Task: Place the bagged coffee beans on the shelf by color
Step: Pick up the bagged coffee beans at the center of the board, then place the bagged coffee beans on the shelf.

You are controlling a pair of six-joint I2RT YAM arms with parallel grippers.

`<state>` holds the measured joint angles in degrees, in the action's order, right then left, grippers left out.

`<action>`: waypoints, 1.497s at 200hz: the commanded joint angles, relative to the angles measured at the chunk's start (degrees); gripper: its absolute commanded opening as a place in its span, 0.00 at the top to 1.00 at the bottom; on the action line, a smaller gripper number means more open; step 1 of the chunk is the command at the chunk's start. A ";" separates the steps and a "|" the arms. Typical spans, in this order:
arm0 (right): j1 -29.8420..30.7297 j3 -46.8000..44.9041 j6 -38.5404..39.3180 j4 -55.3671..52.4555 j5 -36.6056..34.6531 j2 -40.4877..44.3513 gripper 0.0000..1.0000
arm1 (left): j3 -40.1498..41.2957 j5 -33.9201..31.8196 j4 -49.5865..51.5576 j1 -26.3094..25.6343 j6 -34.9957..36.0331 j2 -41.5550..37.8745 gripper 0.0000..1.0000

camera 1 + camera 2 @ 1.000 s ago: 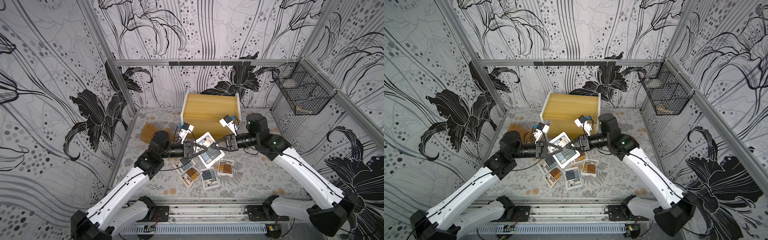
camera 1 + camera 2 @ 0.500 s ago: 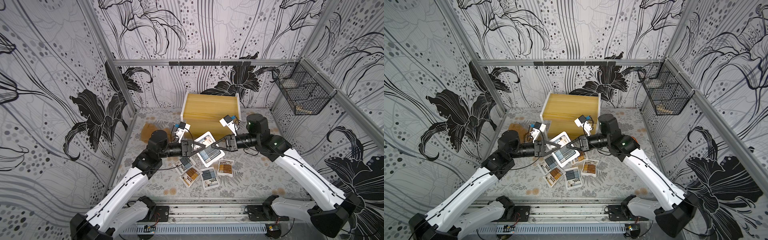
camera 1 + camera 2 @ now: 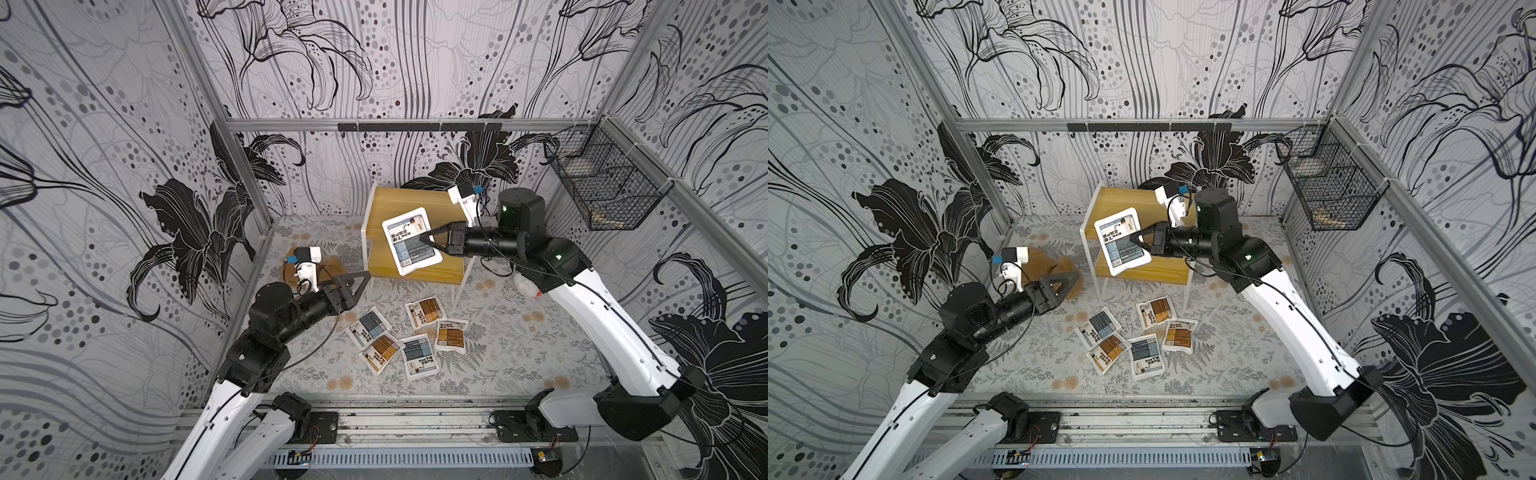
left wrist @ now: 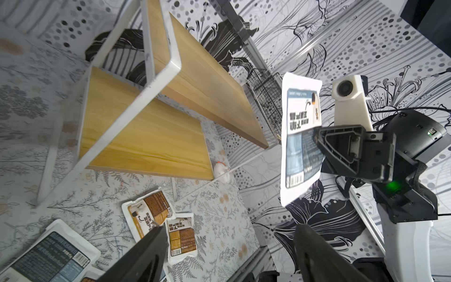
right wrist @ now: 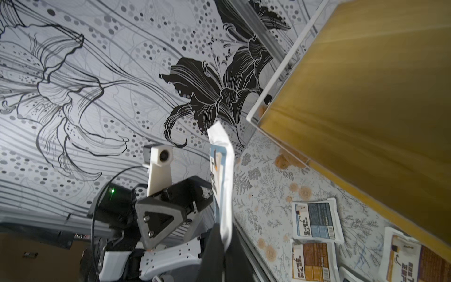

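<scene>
The upper board's bare end by the bear (image 5: 303,96) is outward and below, so my right gripper will next carry the pouch outward, lower it there and let go.
My right gripper (image 3: 424,240) is shut on the edge of a blue-grey bagged coffee pouch (image 3: 409,241), holding it tilted in the air in front of the shelf (image 3: 411,199). The right wrist view shows that pouch (image 5: 222,183) edge-on between the shut fingers. The shelf's two yellow boards carry nothing. My left gripper (image 3: 361,279) stands open and empty to the left of the shelf, apart from the pouch (image 4: 299,136). Several more pouches lie on the floor in front of the shelf, two blue-grey (image 3: 368,328) (image 3: 419,356) and three brown-orange (image 3: 381,352) (image 3: 424,311) (image 3: 451,334).
A black wire basket (image 3: 602,191) hangs on the right wall. A brown plush bear (image 3: 330,262) lies left of the shelf, partly behind my left wrist. A small white-and-orange toy (image 4: 220,171) sits by the shelf's right leg. A metal rail (image 3: 415,419) runs along the front.
The left gripper opened, let go of the blue-grey pouch and drew back to the left. The right gripper shut on the pouch and carried it up toward the shelf.
</scene>
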<state>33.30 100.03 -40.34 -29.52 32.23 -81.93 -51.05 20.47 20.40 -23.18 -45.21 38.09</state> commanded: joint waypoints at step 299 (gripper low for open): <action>-1.07 24.81 -10.65 -12.08 -16.74 -26.03 0.19 | 5.90 -4.13 3.59 0.24 -1.28 -3.35 0.09</action>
<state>32.23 122.43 -55.57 -32.38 20.01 -107.94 -46.13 15.31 26.63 -23.18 -46.37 34.30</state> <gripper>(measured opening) 0.801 0.910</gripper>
